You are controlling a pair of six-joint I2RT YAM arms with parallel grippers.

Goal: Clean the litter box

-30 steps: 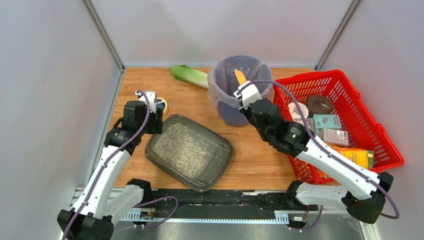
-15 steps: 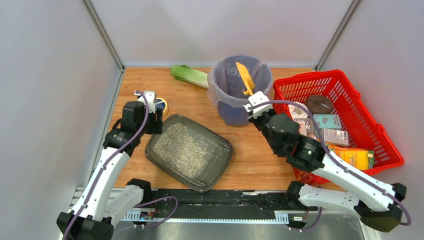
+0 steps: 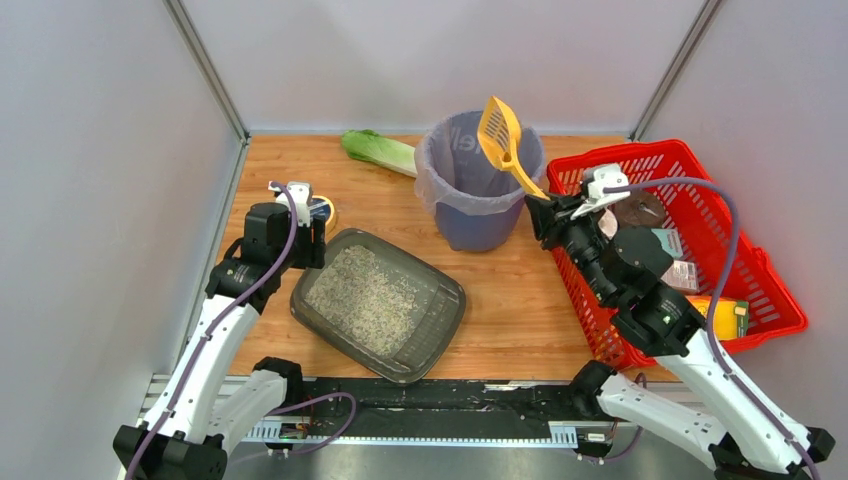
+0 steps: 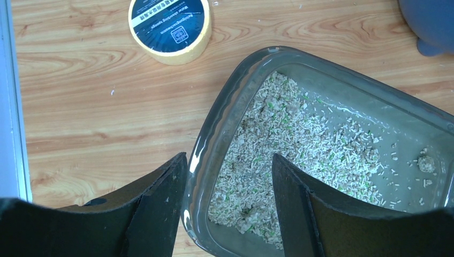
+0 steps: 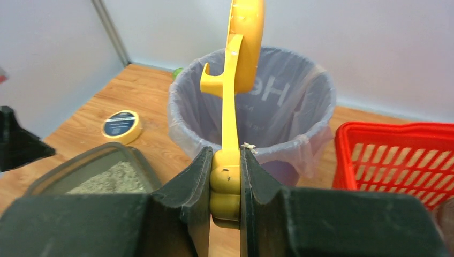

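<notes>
My right gripper next needs to swing left in the top view and down over the pale litter (image 3: 368, 298) to release the scoop (image 3: 498, 128), since its slotted head looks empty.
The litter box (image 3: 453, 296) is a shallow dark grey tray of pale granules at front left. My left gripper (image 3: 300, 246) stands open astride its far-left rim (image 4: 210, 140), one finger outside the rim and the other over the litter, in the left wrist view (image 4: 229, 160). A small clump (image 4: 425, 163) lies in the litter. My right gripper (image 3: 541, 207) is shut on the handle of a yellow slotted scoop (image 3: 498, 128), whose head stands raised above the purple bag-lined bin (image 3: 470, 195). The right wrist view shows the gripper (image 5: 225, 160), the scoop (image 5: 246, 43) and the bin (image 5: 292, 115).
A red mesh basket (image 3: 745, 215) holding several packages sits at the right, close under my right arm. A yellow tape roll (image 3: 323, 211) lies just beyond my left gripper. A green leafy vegetable (image 3: 378, 150) rests at the back. Grey walls close in the left, back and right.
My right arm has swung right and lifted the scoop out of the bin, so its head now stands above the rim. The left arm and the litter box have not moved.
</notes>
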